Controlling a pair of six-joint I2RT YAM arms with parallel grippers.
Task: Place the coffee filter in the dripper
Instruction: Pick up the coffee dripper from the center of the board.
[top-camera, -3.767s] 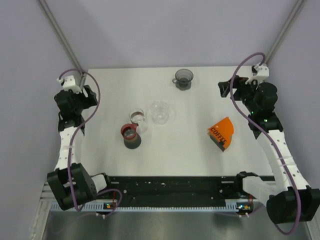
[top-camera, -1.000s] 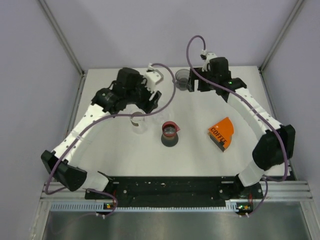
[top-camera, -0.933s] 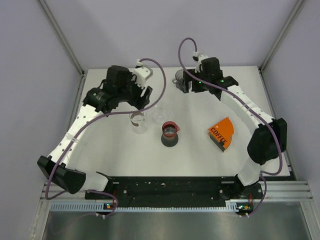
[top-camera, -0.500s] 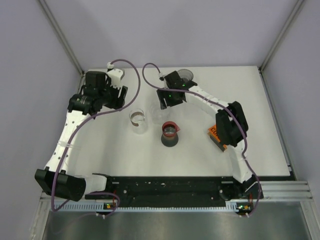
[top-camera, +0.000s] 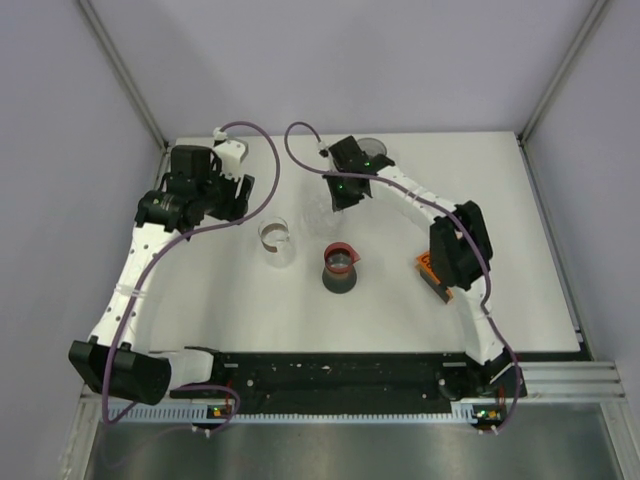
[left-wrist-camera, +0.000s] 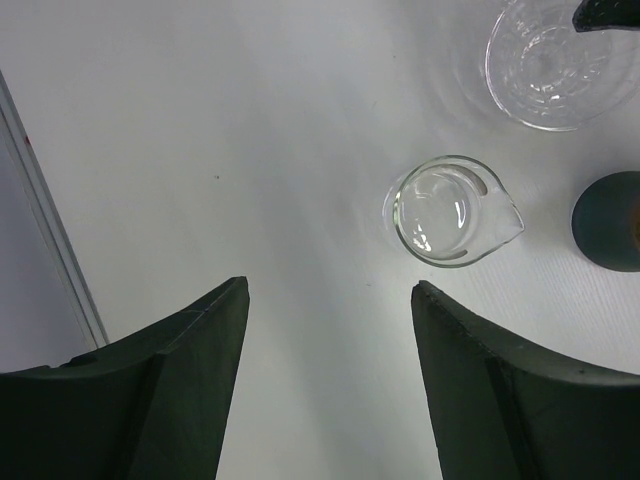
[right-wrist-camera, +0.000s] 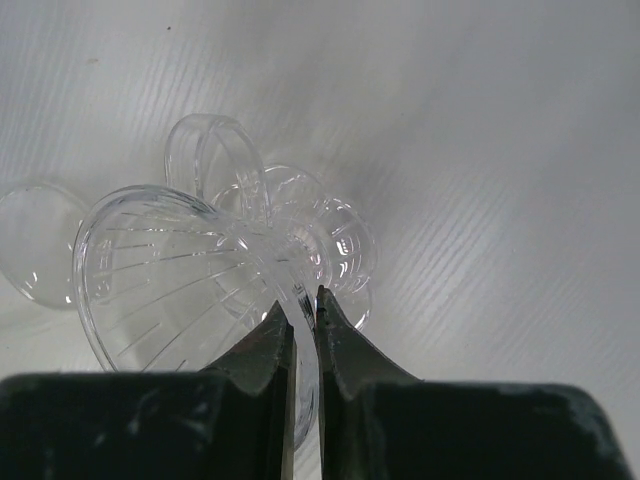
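The robot's right gripper will next lift the dripper, carry it back over the dark cup's red rim (top-camera: 340, 258) and lower it to release it, since the cup's opening is clear.
The clear dripper (right-wrist-camera: 170, 270) stands left of the table's middle, its handle (right-wrist-camera: 215, 150) pointing away from me. My right gripper (right-wrist-camera: 303, 300) is shut on its thin rim, one finger inside the cone and one outside. From above, that gripper (top-camera: 338, 200) covers only the dripper's back right edge (top-camera: 318, 215). No loose coffee filter can be made out; an orange fan-shaped pack (top-camera: 428, 268) lies mostly hidden under my right arm. My left gripper (left-wrist-camera: 330, 290) hangs open over bare table to the left (top-camera: 235, 192), holding nothing.
A small clear spouted beaker (top-camera: 276, 241) (left-wrist-camera: 450, 212) stands near the dripper (left-wrist-camera: 550, 65). A dark cup with a red rim (top-camera: 340, 268) sits in front of it. A dark grey cup (top-camera: 372, 150) is at the back edge. The table's left edge (left-wrist-camera: 40, 210) is close.
My right arm swung left from the dark grey cup to the dripper, and its jaws closed on the rim. My left arm pulled back to the left, still open.
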